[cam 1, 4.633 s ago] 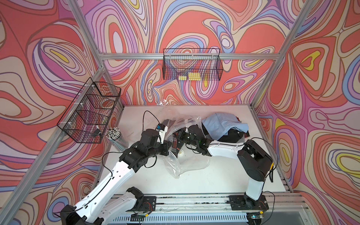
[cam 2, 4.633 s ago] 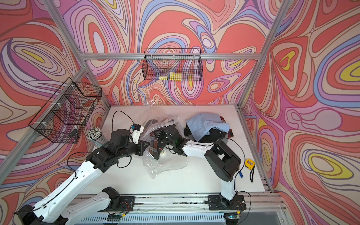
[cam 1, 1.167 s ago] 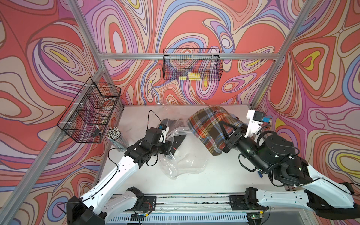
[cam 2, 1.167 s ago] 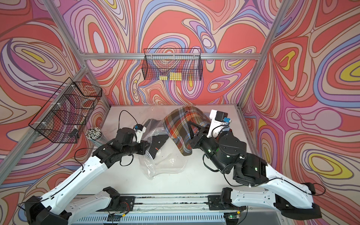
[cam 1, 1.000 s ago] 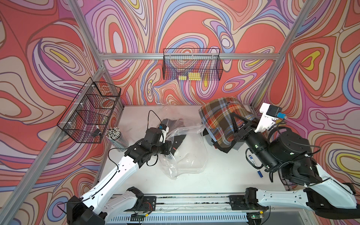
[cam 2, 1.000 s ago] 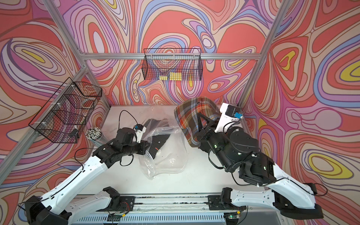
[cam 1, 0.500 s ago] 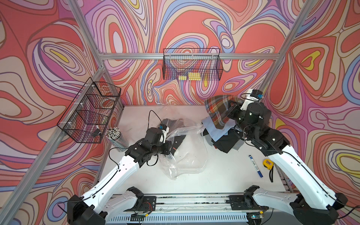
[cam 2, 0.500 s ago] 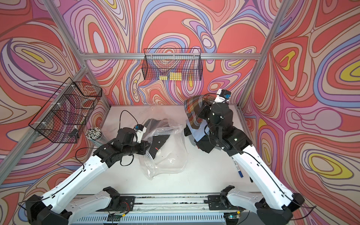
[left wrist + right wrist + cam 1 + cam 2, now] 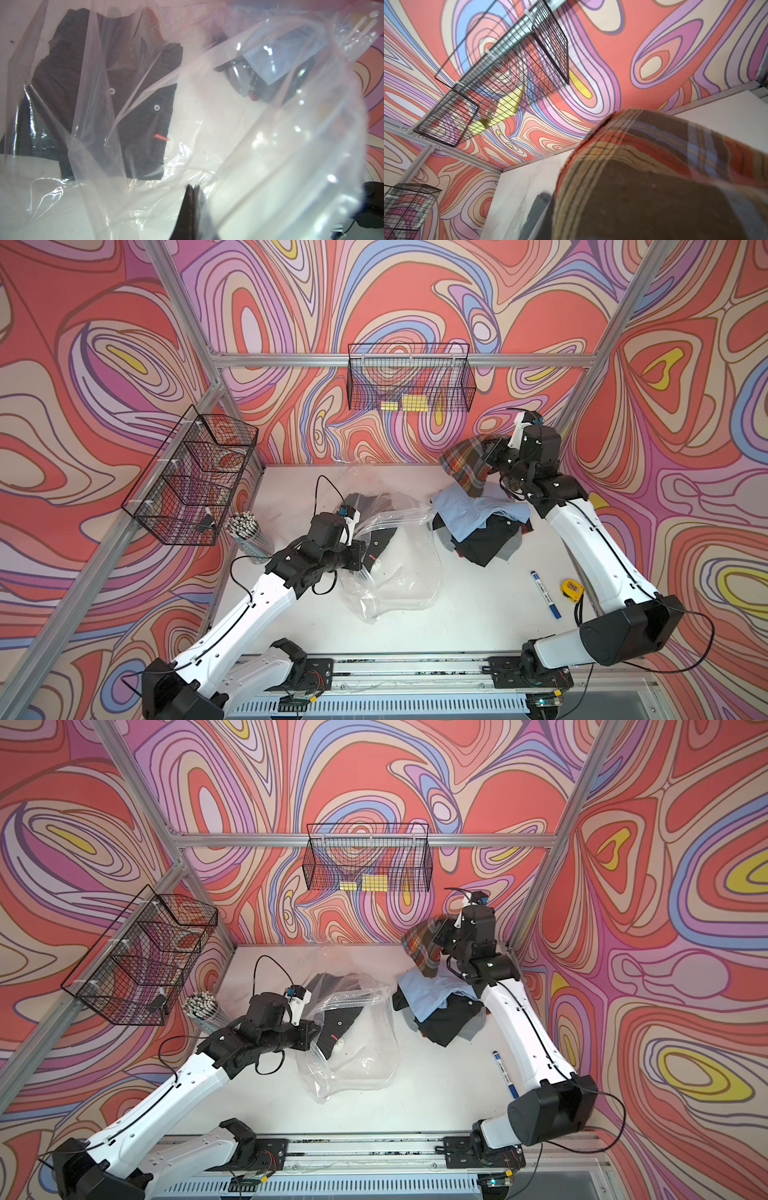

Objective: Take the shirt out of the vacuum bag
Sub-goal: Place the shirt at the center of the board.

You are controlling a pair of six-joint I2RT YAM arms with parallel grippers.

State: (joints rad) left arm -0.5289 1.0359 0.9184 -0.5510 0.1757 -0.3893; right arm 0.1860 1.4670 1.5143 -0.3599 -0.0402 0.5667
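The plaid shirt hangs clear of the bag [image 9: 399,572]. My right gripper will next move down and back over the light blue shirt [image 9: 467,512] and let go of the plaid shirt there.
The vacuum bag [image 9: 399,572] [image 9: 357,1056] lies crumpled and open on the white table in both top views. My left gripper [image 9: 360,556] [image 9: 315,1036] [image 9: 192,188] is shut on the bag's near-left plastic edge. A dark shirt [image 9: 124,99] [image 9: 380,539] with white buttons shows through the plastic. At the back right my right gripper [image 9: 492,456] [image 9: 441,936] is raised and shut on a plaid shirt [image 9: 467,464] [image 9: 420,952] [image 9: 654,176]. The shirt hangs clear of the bag and hides the gripper's fingers in the right wrist view.
A pile of clothes, with a light blue shirt [image 9: 469,510] on top of dark garments [image 9: 490,549], lies below the plaid shirt. A blue marker [image 9: 544,593] and yellow tape measure [image 9: 571,588] lie right. Wire baskets [image 9: 409,383] [image 9: 193,477] hang on the walls. A bundle of white sticks [image 9: 245,526] stands left.
My right arm has carried the plaid shirt from above the bag to the back right corner, over the clothes pile. The left gripper has stayed shut on the bag.
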